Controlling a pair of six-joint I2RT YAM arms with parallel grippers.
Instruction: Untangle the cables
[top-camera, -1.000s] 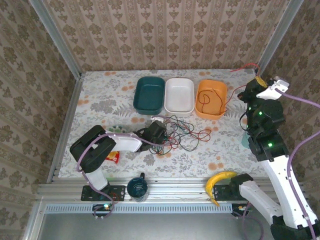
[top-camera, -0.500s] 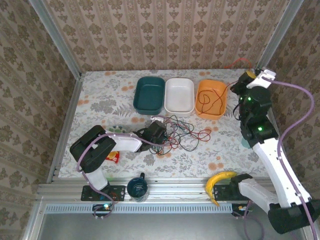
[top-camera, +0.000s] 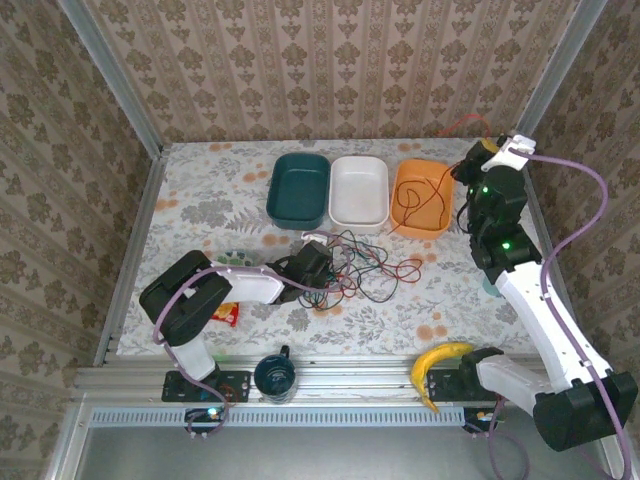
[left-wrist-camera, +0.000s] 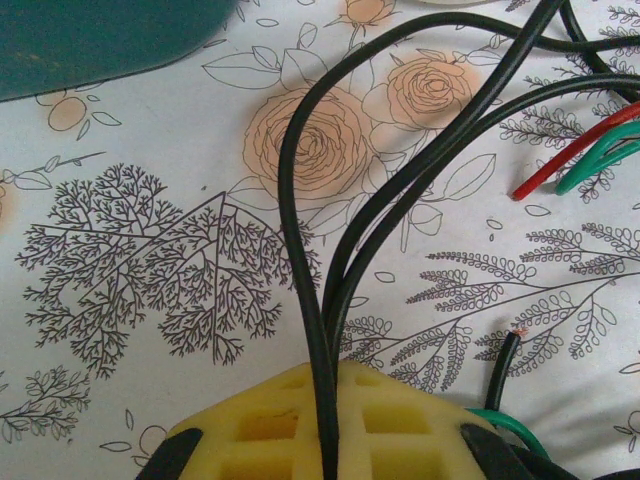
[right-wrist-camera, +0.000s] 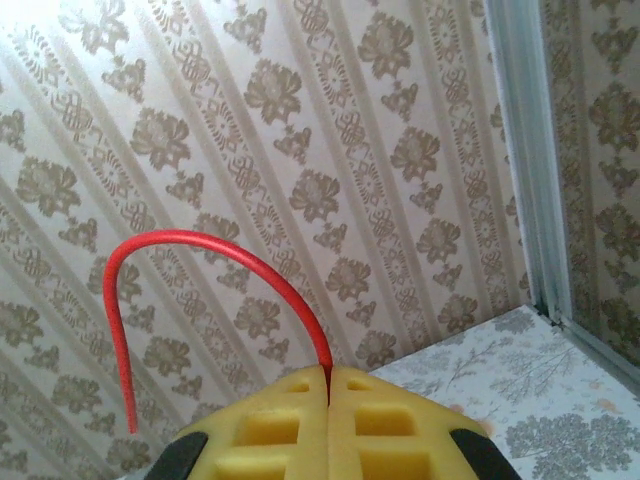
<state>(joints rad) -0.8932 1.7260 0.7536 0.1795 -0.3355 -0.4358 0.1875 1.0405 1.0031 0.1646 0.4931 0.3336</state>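
Observation:
The red cable's trailing length already rests inside the orange bin (top-camera: 437, 218) below the right gripper, so the robot needs to lower its right gripper over the bin next and release the cable there.
The cables (top-camera: 365, 268) lie as a loose tangle of black, green and red wires mid-table. My left gripper (top-camera: 324, 265) sits at the tangle's left edge. In the left wrist view its yellow pads (left-wrist-camera: 250, 430) are shut on a black cable (left-wrist-camera: 300, 250), with a red end (left-wrist-camera: 560, 165) and a green end (left-wrist-camera: 600, 160) lying beyond. My right gripper (top-camera: 482, 148) is raised at the back right, shut on a red cable (right-wrist-camera: 215, 247) that arcs up from the closed gripper (right-wrist-camera: 328, 372). This cable trails down into the orange bin (top-camera: 437, 218).
A teal bin (top-camera: 300, 188) and a white bin (top-camera: 359, 190) stand left of the orange one at the back. A banana (top-camera: 438, 362) and a dark mug (top-camera: 274, 376) rest at the near edge. A red-yellow packet (top-camera: 227, 314) lies by the left arm.
My right arm has swung left and towards the back wall, carrying the red cable with it. The left arm and the tangle have not moved.

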